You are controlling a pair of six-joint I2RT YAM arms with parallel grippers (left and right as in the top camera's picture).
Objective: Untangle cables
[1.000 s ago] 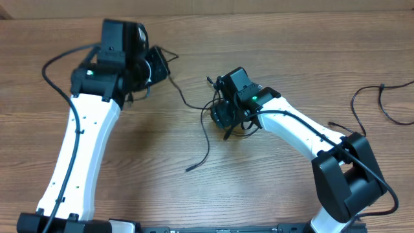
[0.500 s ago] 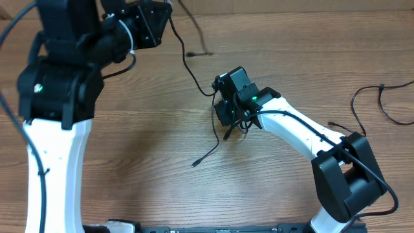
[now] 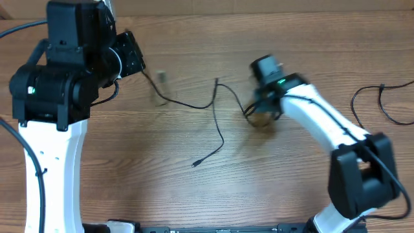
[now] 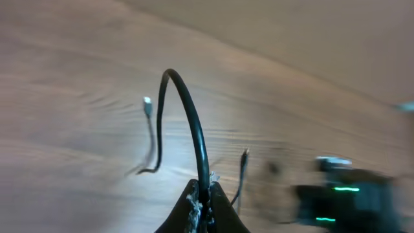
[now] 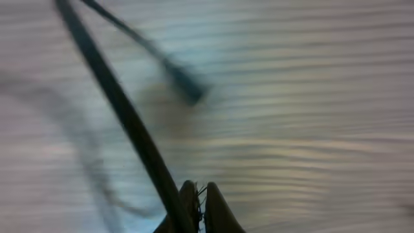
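To the right of my right gripper in the overhead view lies another loose cable (image 3: 381, 87), so I will pull toward it to part the crossing cables, then release.
A thin black cable (image 3: 194, 105) trails from my left gripper (image 3: 134, 59) across the wooden table toward my right gripper (image 3: 260, 118). One branch drops to a small plug end (image 3: 194, 165). In the left wrist view my left gripper (image 4: 206, 197) is shut on the cable (image 4: 194, 123), which arches up and back down to a silver tip (image 4: 147, 101). In the right wrist view my right gripper (image 5: 200, 194) is shut. A blurred black cable (image 5: 123, 110) runs along the outside of its left finger, and whether it is pinched I cannot tell. A dark plug (image 5: 184, 87) lies beyond.
Another loose black cable (image 3: 383, 107) lies at the table's right edge. The right arm (image 3: 323, 123) is motion-blurred and reaches in from the lower right. The left arm (image 3: 55, 129) rises along the left side.
The right gripper has closed from open and swung right and up. The left gripper, still shut on the cable, moved left, and the bunched cable has been drawn out between them.
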